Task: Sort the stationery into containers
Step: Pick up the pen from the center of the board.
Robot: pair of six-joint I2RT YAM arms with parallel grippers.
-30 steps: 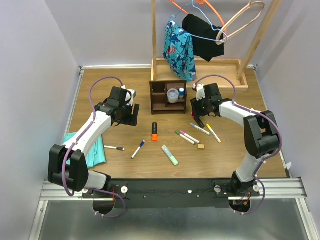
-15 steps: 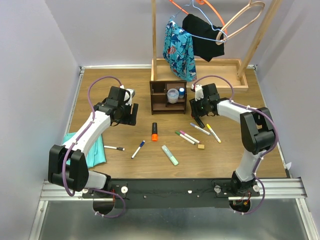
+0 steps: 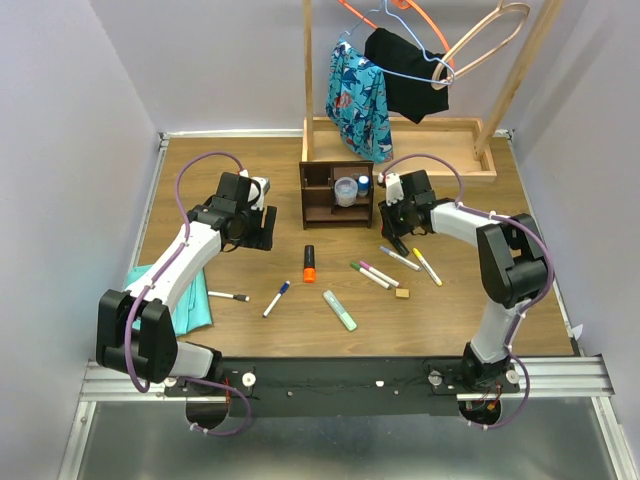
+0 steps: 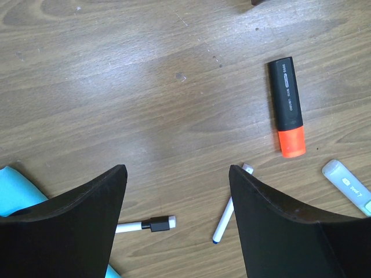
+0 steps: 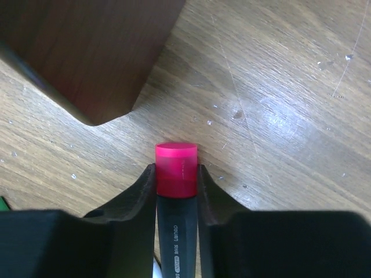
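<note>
I should next lift my right gripper, move it to the left in the top view over the organizer's empty far section [image 3: 317, 175] and let go of the highlighter inside.
My right gripper [image 3: 396, 238] [image 5: 176, 172] is shut on the red highlighter, held just above the table beside the right front corner of the dark brown organizer [image 3: 322, 196] [image 5: 98, 52]. A clear round tub [image 3: 346, 190] sits in the organizer. My left gripper [image 3: 262, 230] [image 4: 177, 171] is open and empty above the table. On the table lie an orange highlighter [image 3: 309, 263] [image 4: 286, 107], a pale-green highlighter [image 3: 340, 310] [image 4: 348, 185], a blue-tipped marker [image 3: 276, 298] [image 4: 231, 211], a black-capped marker [image 3: 229, 296] [image 4: 152, 224], several more markers [image 3: 375, 273] and a tan eraser [image 3: 402, 293].
A teal folded cloth [image 3: 180, 300] [image 4: 14, 191] lies at the left by my left arm. A clothes rack with a long light wooden tray [image 3: 440, 150], hangers and hanging clothes stands at the back behind the organizer.
My right gripper has lowered slightly and closed on the red highlighter. The left arm has not moved.
</note>
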